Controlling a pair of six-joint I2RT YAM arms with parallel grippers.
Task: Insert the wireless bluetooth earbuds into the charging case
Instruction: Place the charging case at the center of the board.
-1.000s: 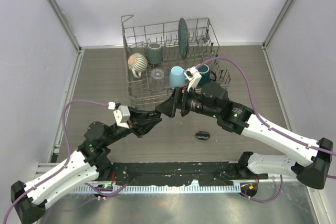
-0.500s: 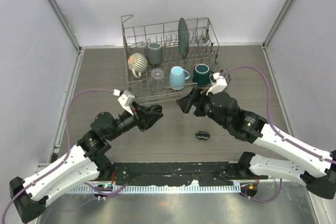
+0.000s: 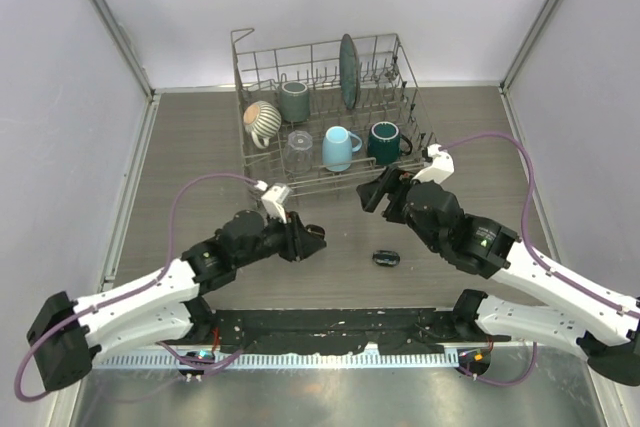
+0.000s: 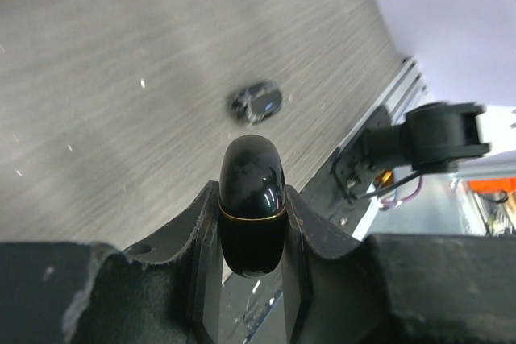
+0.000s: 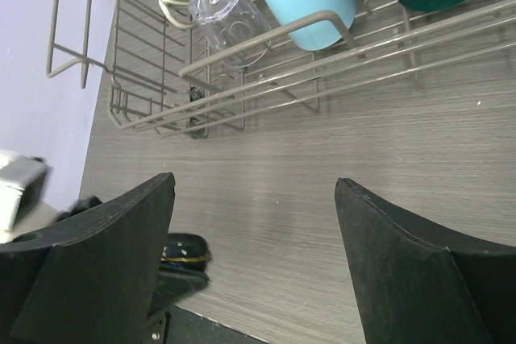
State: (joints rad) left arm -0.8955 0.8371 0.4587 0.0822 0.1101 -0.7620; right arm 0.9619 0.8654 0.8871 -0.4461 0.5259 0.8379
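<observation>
I will next use my left gripper to lower the charging case onto the table, right beside the second black oval case.
My left gripper is shut on a glossy black oval charging case with a thin gold seam. The case is closed and sticks out past the fingertips, low over the table. The same case shows at the left edge of the right wrist view. A second black oval case lies on the table to the right of it. My right gripper hangs open and empty above the table, near the rack's front. The wireless bluetooth earbuds are out of view.
A wire dish rack stands at the back with a striped mug, grey cup, clear glass, light blue mug, dark green mug and a plate. A black rail runs along the near edge.
The two grippers were close together; they have parted. My left gripper carried the case right and toward the near edge. My right gripper drew back to the right, still open.
</observation>
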